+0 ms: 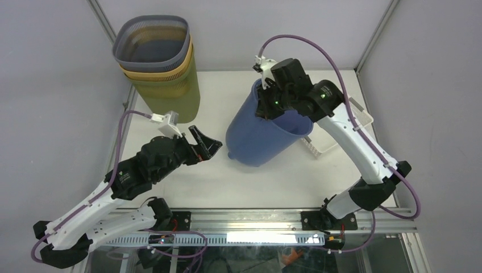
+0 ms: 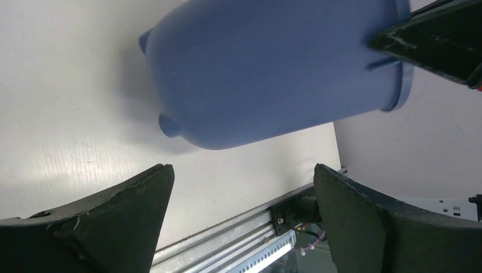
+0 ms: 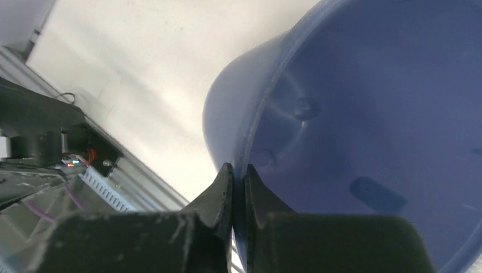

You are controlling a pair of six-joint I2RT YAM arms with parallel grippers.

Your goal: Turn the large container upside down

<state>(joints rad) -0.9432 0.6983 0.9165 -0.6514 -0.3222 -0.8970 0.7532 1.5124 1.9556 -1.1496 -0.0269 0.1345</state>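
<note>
The robot will next lower its right gripper toward the tabletop by the baskets and release the container, since that spot is below the gripper, to its left in the top view.
The large blue container is tilted, its rounded base down-left and off the table, its open mouth up-right. My right gripper is shut on its rim, one finger inside and one outside, as the right wrist view shows. The blue container fills the right part of that view. My left gripper is open and empty, just left of the container's base. In the left wrist view the container hangs above the table beyond my open left gripper.
Stacked baskets, grey over yellow over olive, stand at the table's back left. A white plastic basket lies to the right of the blue container. The metal rail runs along the near table edge.
</note>
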